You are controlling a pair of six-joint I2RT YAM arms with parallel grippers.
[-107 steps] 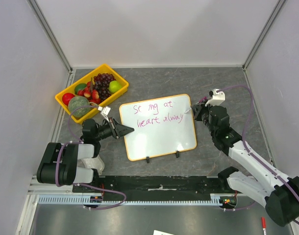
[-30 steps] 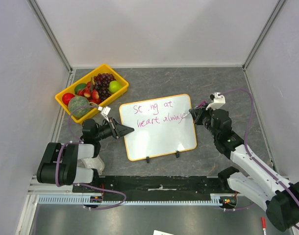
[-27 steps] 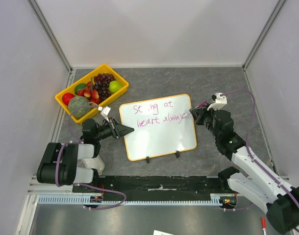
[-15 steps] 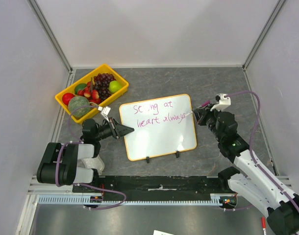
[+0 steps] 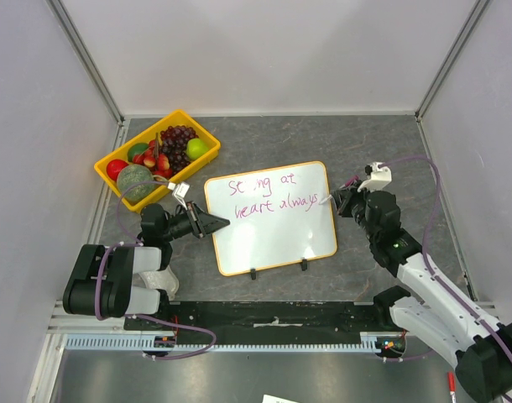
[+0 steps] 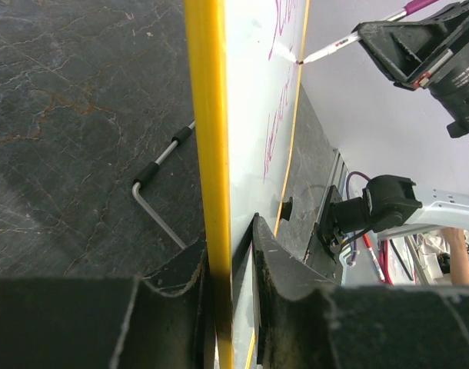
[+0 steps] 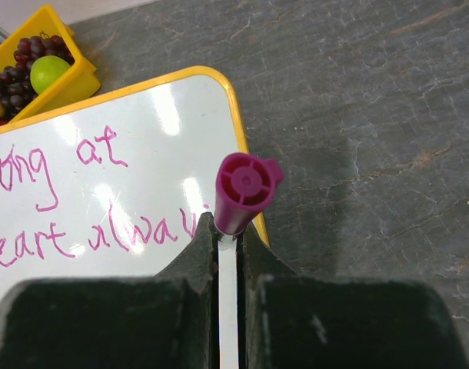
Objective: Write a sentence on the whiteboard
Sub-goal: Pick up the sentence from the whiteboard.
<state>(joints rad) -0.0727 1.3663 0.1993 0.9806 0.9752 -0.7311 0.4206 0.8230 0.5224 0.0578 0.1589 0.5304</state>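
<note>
"Always" is already written, so my right gripper should next move back and down off the whiteboard (image 5: 277, 239) to the bare tabletop (image 5: 332, 273) beside its near corner and release the marker there.
The whiteboard (image 5: 277, 239), white in a thin orange-yellow frame, stands tilted at the table's middle. My left gripper (image 5: 216, 223) is shut on its left edge; in the left wrist view the frame (image 6: 207, 146) runs between the jaws of that gripper (image 6: 231, 247). The sentence (image 5: 271, 193) is in magenta, in two lines, ending "at" and "heart always". My right gripper (image 5: 344, 200) is shut on a magenta-capped marker (image 7: 243, 188). The marker's tip (image 5: 325, 201) sits at the board's right edge, just after "always" (image 7: 138, 229). The right gripper (image 7: 228, 224) hides the tip in its own view.
A yellow fruit tray (image 5: 207, 137) with grapes, apples and a melon stands at the back left. The board's two black clip feet (image 5: 253, 274) face the arm bases. A bent wire stand (image 6: 161, 165) lies behind the board. A red marker (image 5: 451, 383) lies at the bottom right.
My right gripper has shifted the marker slightly to the right, and the "s" of "always" now shows finished. The left gripper and the board have not moved.
</note>
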